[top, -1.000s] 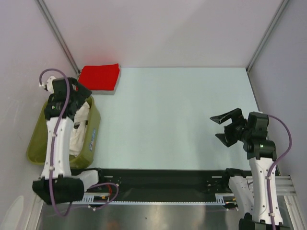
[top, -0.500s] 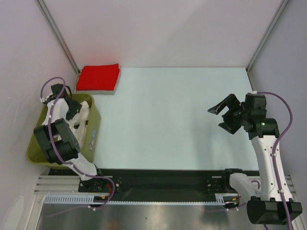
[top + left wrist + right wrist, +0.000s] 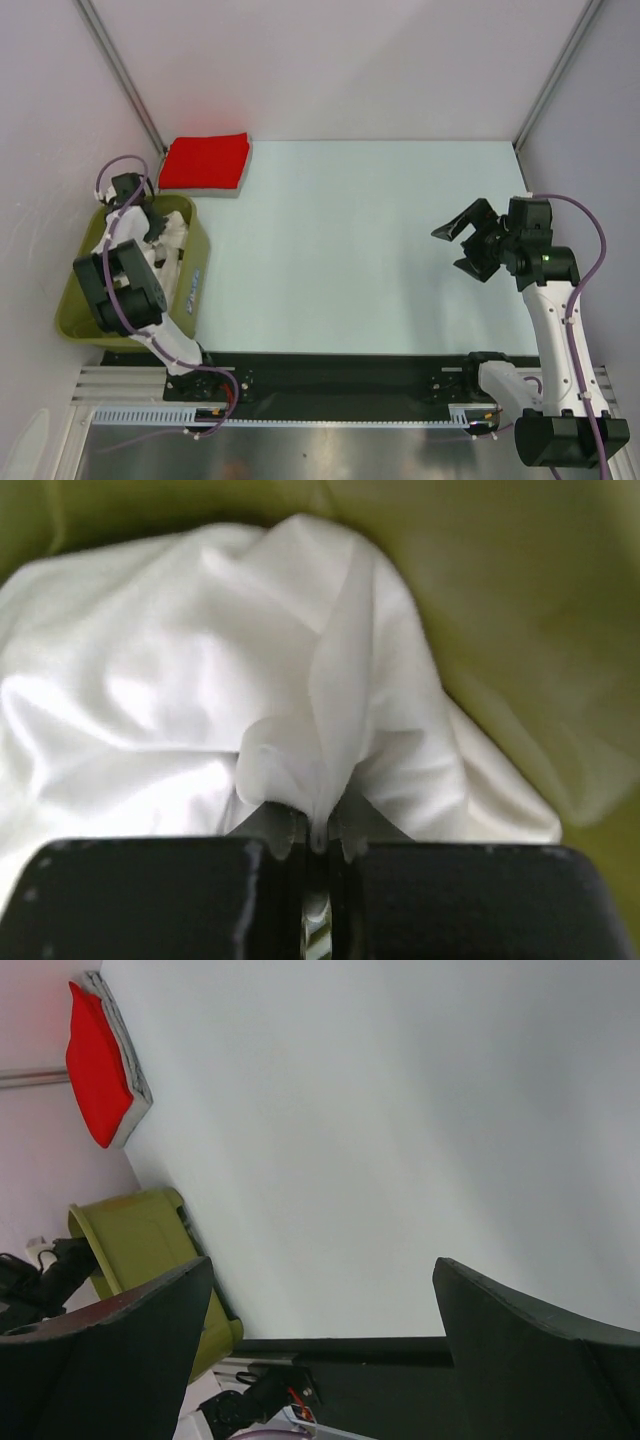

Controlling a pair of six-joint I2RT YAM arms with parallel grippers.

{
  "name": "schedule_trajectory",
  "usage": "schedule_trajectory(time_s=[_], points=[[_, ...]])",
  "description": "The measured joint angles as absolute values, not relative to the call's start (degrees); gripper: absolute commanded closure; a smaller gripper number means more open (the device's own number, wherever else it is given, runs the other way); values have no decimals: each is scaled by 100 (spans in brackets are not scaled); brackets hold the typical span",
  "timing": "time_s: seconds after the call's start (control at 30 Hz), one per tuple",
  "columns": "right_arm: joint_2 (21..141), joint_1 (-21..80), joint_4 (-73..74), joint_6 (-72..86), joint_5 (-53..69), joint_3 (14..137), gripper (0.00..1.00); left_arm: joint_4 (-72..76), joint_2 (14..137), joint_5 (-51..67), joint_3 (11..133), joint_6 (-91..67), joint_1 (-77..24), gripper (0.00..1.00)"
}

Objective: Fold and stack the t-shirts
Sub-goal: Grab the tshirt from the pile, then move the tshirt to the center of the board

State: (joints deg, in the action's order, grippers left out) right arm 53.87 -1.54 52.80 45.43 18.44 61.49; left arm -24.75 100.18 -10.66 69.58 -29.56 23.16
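Observation:
My left gripper rises high out of the basket (image 3: pixel 196 275) first, as the next move, to get the white t-shirt (image 3: pixel 172 240) over the table's middle, where there is room for it.
A crumpled white t-shirt (image 3: pixel 172 240) (image 3: pixel 200 700) lies in the olive-green basket (image 3: pixel 196 275) at the table's left edge. My left gripper (image 3: pixel 152 226) (image 3: pixel 318 832) reaches down into the basket and is shut on a raised fold of that white cloth. The red t-shirt (image 3: pixel 205 160) (image 3: pixel 95 1055) lies folded at the far left corner, on top of a grey folded layer (image 3: pixel 232 190). Over the right side of the table, my right gripper (image 3: pixel 462 245) (image 3: pixel 320 1330) hovers open with nothing between its fingers.
The basket wall (image 3: pixel 520 630) rises close behind the white cloth, and its rim (image 3: pixel 150 1230) shows in the right wrist view. Metal frame posts (image 3: pixel 125 80) stand at the far corners. A black strip (image 3: pixel 330 370) runs along the near edge.
My left arm has folded down into the basket and its gripper has shut on the white t-shirt. The right arm shifted slightly farther from its base, still open.

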Motion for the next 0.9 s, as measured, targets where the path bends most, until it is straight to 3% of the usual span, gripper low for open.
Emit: schedule_trajectory(time_s=[0.23,0.5,0.73,0.9], points=[[5341,73,5280,4563,1848,6143,0,-3153,8110,-1643,7277,-3085,1286,100],[5323,812,4797,4700,1968,6060,0,-3061,6335,-755,9529,-3306,1033,100],[4956,893,4530,4971,2014,5725,0,-2014,6571,867,12167,-4637,878,100],[5179,897,4783,4678,1772,6055,0,-1293,7105,1531,12886,-5686,-598,100]])
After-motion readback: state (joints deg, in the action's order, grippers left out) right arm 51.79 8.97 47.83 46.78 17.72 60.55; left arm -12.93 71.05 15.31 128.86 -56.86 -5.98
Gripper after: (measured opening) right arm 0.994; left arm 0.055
